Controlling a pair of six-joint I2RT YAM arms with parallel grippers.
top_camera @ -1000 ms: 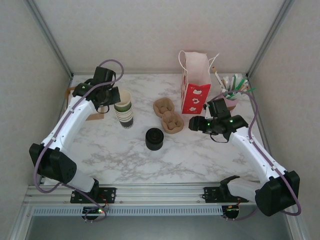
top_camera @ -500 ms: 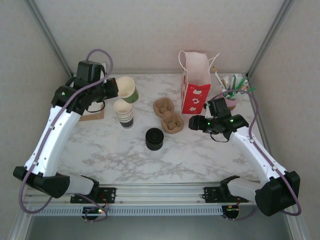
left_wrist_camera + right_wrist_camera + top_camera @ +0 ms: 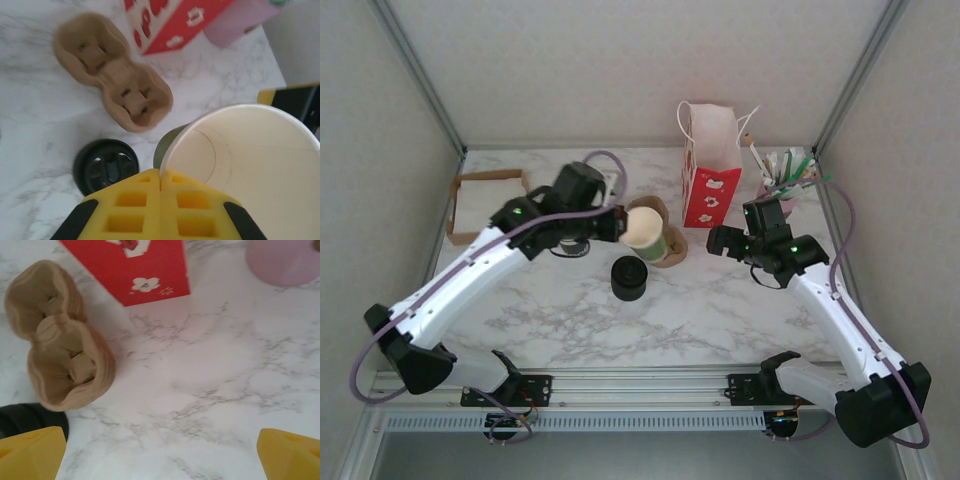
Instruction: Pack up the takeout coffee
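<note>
My left gripper will next move back toward the base and down to the marble beside the black lids to let go of the cup's rim, because that spot is bare.
My left gripper is shut on the rim of a lidless paper cup, cream inside with a green side. It holds the cup tilted high over the marble, in front of the brown cup carrier. In the left wrist view the yellow fingers pinch the cup wall, with the carrier beyond. A squat black stack of lids stands just in front. My right gripper hangs open to the right of the carrier, above bare marble. The takeout coffee is out of view.
A red and white paper bag stands open at the back, right of the carrier. A pink holder of stirrers is at the back right. A cardboard tray of napkins lies at the back left. Walls close three sides.
My left arm lifted one cup off the stack at the left and swung it right to the carrier. My right gripper opened wider and edged toward the back.
</note>
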